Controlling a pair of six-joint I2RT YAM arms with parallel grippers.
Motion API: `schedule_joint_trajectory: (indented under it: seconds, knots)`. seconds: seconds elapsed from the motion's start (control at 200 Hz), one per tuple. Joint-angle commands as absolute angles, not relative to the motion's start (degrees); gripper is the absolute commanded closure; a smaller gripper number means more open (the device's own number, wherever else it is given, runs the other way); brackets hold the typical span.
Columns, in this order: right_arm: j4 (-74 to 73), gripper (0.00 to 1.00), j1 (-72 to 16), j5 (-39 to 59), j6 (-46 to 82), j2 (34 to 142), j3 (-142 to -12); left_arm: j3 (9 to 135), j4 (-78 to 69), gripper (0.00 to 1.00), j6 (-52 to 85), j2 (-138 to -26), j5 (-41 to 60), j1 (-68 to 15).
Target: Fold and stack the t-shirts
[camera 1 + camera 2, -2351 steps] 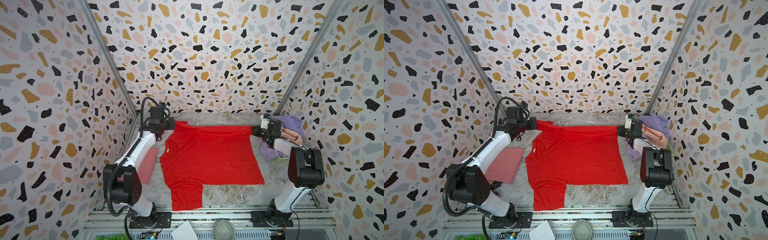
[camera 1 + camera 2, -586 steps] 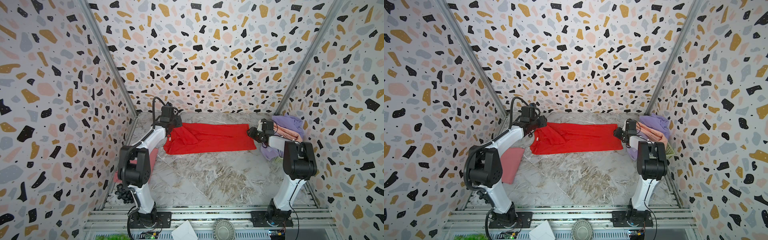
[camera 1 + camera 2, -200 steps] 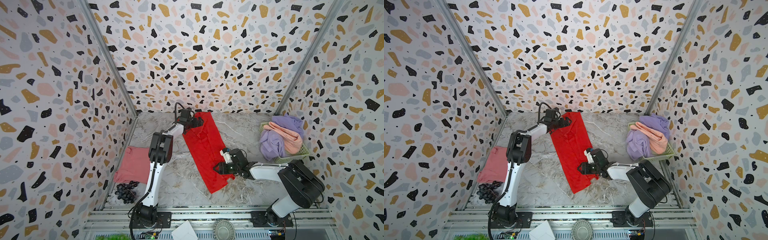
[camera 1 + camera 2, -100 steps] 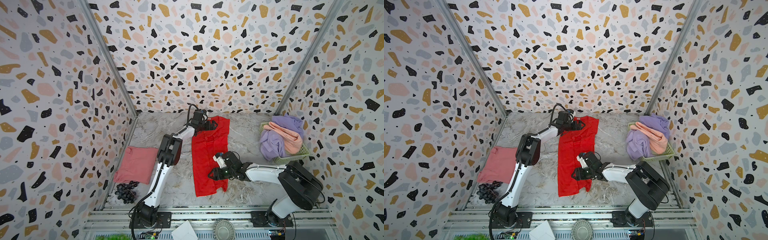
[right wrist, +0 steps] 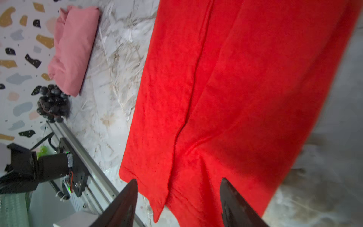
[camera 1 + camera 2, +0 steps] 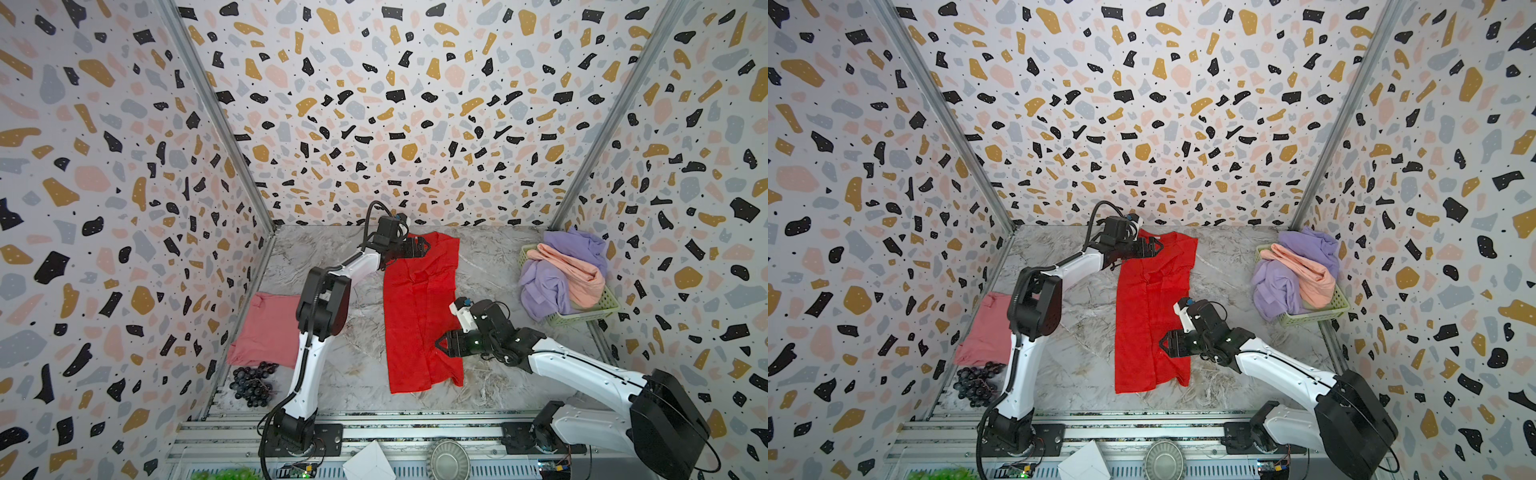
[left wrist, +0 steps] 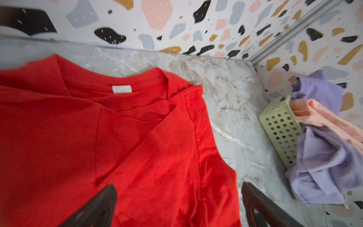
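Note:
The red t-shirt's near hem lies uncovered, so the left gripper should next draw back from the red t-shirt's collar end and move down onto its hem corner nearest the grapes.
The bright red t-shirt [image 6: 419, 316] [image 6: 1150, 316] lies folded into a long strip that runs from the back of the table to the front. Its collar end [image 7: 119, 89] is at the back. My left gripper [image 6: 424, 248] [image 7: 177, 188] hovers open over that collar end. My right gripper [image 6: 440, 345] [image 5: 178, 179] is open just above the strip's near right edge, with nothing pinched. A folded dusty rose t-shirt [image 6: 270, 328] [image 5: 72, 49] lies at the left wall. The lavender t-shirt [image 6: 544, 286] and the peach t-shirt [image 6: 577, 274] are heaped in the basket.
The pale green basket [image 6: 582, 316] [image 7: 280, 127] stands at the back right against the wall. Dark grapes [image 6: 251, 382] [image 5: 52, 104] sit in front of the rose t-shirt. An aluminium rail [image 6: 374, 432] runs along the table's front edge. Patterned walls close off three sides.
The red strip has swung from a diagonal to straight front-to-back. My left gripper has moved right along the back. My right gripper's jaws have spread wider over the near end.

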State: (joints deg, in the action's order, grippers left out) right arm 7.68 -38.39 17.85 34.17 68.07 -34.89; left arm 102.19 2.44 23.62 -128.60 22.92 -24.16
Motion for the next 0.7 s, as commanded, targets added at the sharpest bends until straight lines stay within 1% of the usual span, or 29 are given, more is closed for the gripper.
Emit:
schedule_joint_trajectory:
  seconds: [0.0,0.185,0.305,0.4,0.511,0.536,0.586,0.691]
  knots:
    - [8.92,0.35,-36.49,17.31,32.78,66.73,-32.66,91.27,-1.12,0.0,23.19,-118.65,22.4,-24.3]
    - [11.22,0.35,-36.42,18.14,32.43,66.41,-30.23,67.94,-2.63,0.0,28.34,-102.59,19.91,-25.65]
    - [12.99,0.35,-36.37,18.46,33.47,62.84,-27.73,53.64,-1.47,0.0,31.94,-91.63,16.45,-28.06]
    - [14.48,0.35,-36.42,19.14,34.56,58.74,-25.41,45.27,3.86,0.0,33.01,-82.16,11.83,-31.13]
    - [15.96,0.34,-36.48,20.79,35.76,55.5,-22.26,37.2,10.57,0.01,35.79,-71.4,9.32,-34.85]
    - [16.19,0.34,-36.49,21.07,36.03,54.98,-21.64,35.61,12.36,0.02,36.69,-69.14,8.59,-35.84]
    - [16.74,0.35,-36.68,21.71,36.3,54.37,-20.57,32.57,15.8,0.08,39.36,-64.54,5.72,-38.0]
    - [18.37,0.36,-37.45,20.7,37.16,53.43,-19.38,24.8,16.78,0.13,47.91,-55.35,5.26,-44.04]
